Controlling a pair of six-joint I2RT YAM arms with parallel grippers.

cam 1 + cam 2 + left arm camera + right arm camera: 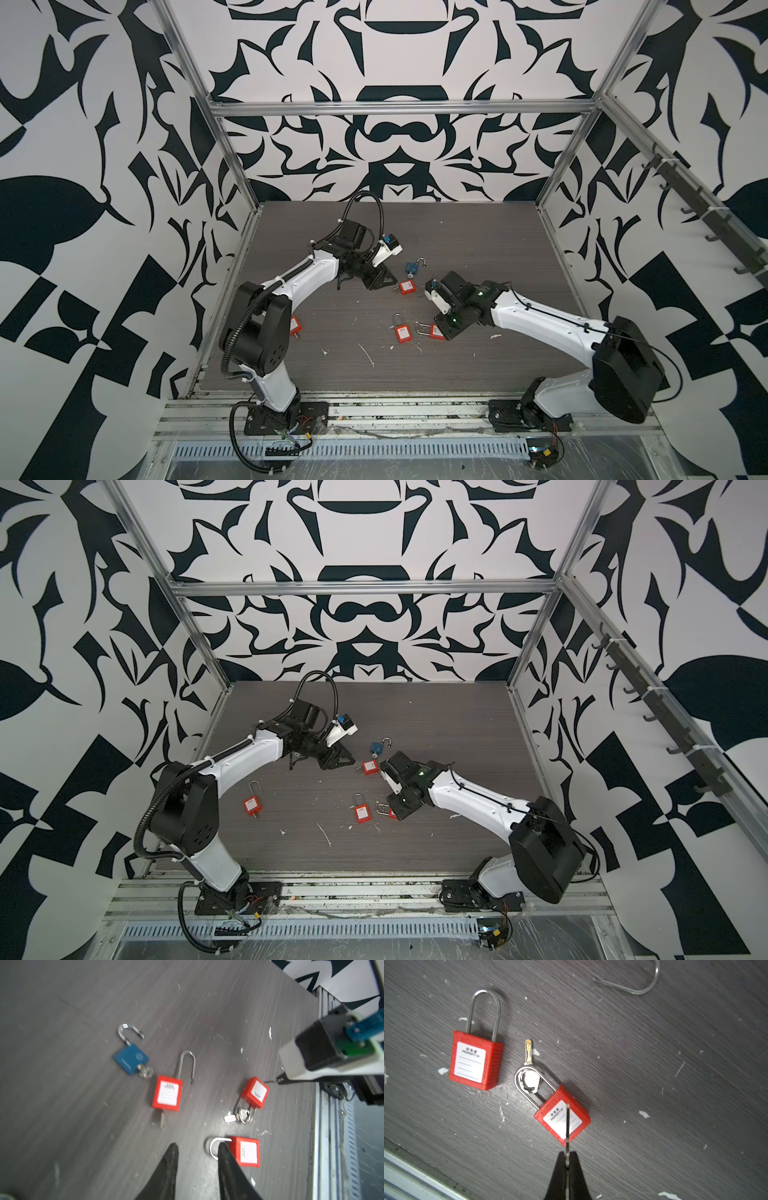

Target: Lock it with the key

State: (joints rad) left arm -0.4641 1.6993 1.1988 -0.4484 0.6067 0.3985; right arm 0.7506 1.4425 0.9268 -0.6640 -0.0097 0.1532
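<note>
The small key goes outward and down in my right gripper next, past the red padlock below it to the bare tabletop alongside point(606, 1094). That spot is clear for releasing the key.
My right gripper point(566, 1155) is shut on a key point(567, 1126), whose thin blade sticks out edge-on over a red padlock point(579, 1114). That padlock point(255, 1093) lies flat with a second key point(528, 1051) threaded on its closed shackle. In the left wrist view the held key point(270, 1082) points at the padlock's bottom end. My left gripper point(198, 1146) is open with nothing between its fingers, and hovers beside another red padlock point(247, 1152). In both top views it hangs mid-table point(392, 282) point(351, 762).
A blue padlock point(412, 268) lies with its shackle open and a key in it. A red padlock point(167, 1093) with an open shackle also carries a key point(162, 1120). One more red padlock point(252, 806) lies by the left arm. White flecks litter the dark tabletop point(457, 249).
</note>
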